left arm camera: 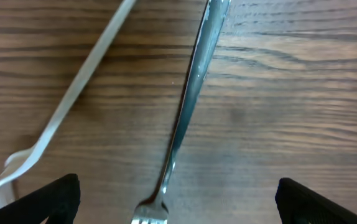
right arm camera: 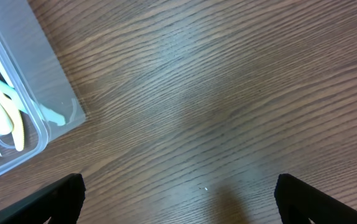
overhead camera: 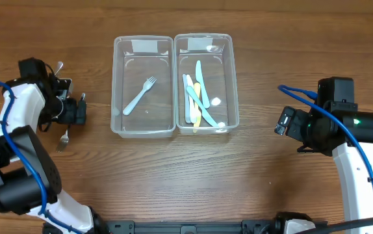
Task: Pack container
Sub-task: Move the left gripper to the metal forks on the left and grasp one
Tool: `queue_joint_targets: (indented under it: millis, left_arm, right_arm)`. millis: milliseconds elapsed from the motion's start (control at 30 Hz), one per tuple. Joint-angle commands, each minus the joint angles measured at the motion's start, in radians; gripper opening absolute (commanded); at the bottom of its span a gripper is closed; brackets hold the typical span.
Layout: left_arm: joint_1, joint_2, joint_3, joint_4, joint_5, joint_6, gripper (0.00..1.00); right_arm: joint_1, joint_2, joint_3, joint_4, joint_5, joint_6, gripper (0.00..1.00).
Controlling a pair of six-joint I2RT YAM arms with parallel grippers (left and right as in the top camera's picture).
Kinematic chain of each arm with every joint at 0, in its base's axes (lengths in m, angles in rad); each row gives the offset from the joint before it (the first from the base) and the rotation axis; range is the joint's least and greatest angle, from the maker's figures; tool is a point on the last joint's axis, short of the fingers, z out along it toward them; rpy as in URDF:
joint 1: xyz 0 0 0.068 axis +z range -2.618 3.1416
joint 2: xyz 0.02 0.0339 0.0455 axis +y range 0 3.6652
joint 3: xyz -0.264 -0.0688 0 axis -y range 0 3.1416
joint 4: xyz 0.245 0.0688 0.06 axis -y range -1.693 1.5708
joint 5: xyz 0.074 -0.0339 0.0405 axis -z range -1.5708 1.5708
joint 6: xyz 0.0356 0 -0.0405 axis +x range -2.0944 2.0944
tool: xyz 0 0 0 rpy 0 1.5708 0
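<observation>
The fork already runs between my open fingers, clear of the white utensil, so my left gripper will move down onto the metal fork's narrow handle (left arm camera: 183,126).
Two clear plastic containers sit side by side mid-table. The left container (overhead camera: 116,84) holds one light blue plastic fork (overhead camera: 139,95). The right container (overhead camera: 233,84) holds several pastel plastic utensils (overhead camera: 196,97); its corner (right arm camera: 35,118) shows in the right wrist view. A metal fork (left arm camera: 188,106) lies on the wood between the fingers of my open left gripper (left arm camera: 178,202), tines toward the camera, untouched. A white plastic utensil (left arm camera: 73,93) lies to its left. From overhead, my left gripper (overhead camera: 76,110) is left of the containers. My right gripper (overhead camera: 282,122) hovers open and holds nothing over bare wood (right arm camera: 178,199).
Utensil ends poke out around the left gripper: fork tines (overhead camera: 64,138) below it and another tip (overhead camera: 60,65) above it. The arm bases stand at the table's front edge, and blue cables run along the arms.
</observation>
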Motion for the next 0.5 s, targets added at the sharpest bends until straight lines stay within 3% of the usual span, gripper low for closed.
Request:
queue_joint_targets:
  millis: [0, 367, 400, 467]
  left_arm:
    - [0.000, 0.070, -0.008, 0.021, 0.012, 0.019, 1.00]
    - [-0.033, 0.184, -0.008, 0.023, -0.016, -0.016, 0.97]
    - [-0.033, 0.184, -0.008, 0.020, -0.016, -0.029, 0.94]
    - [-0.033, 0.184, -0.008, 0.008, -0.013, -0.034, 0.78]
  right_arm:
    - [-0.001, -0.020, 0.002, 0.005, -0.002, -0.002, 1.00]
    - [-0.001, -0.020, 0.002, 0.005, -0.002, -0.002, 1.00]
    - [-0.001, -0.020, 0.002, 0.005, -0.002, -0.002, 1.00]
    - [-0.001, -0.020, 0.002, 0.005, -0.002, -0.002, 1.00]
